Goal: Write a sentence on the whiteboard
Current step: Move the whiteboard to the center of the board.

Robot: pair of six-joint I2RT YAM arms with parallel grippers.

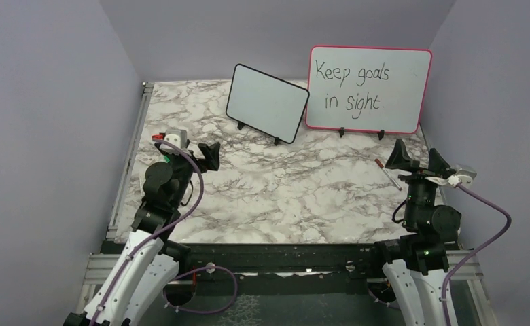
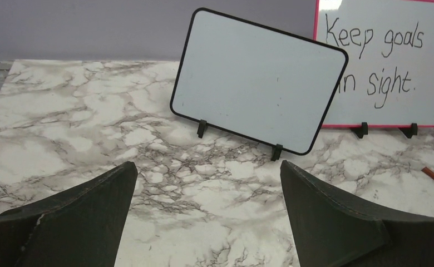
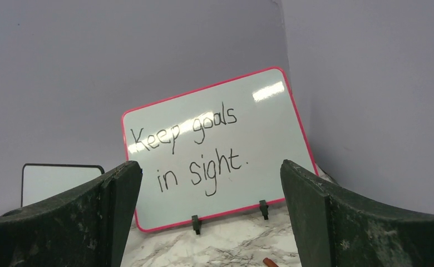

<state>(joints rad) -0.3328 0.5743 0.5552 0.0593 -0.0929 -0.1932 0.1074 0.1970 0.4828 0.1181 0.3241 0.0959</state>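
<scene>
The whiteboard's nearest black foot sticks out below my left gripper and outward of it, so my left gripper will move outward next and lower its open fingers around that foot.
The whiteboard has a thin black frame and stands tilted on two small black feet at the back of the marble table. Its face is blank, and no sentence shows on it. A corner of the whiteboard peeks past my right gripper's left finger. My left gripper hovers open and empty at the left, well short of the board. In its wrist view the left gripper frames bare marble. My right gripper is open and empty at the right. A red-capped marker lies on the table just left of it.
A larger pink-framed board reading "Keep goals in sight" stands at the back right, beside the whiteboard. Lilac walls close in the table on three sides. The marker's cap end lies right of the left gripper's view.
</scene>
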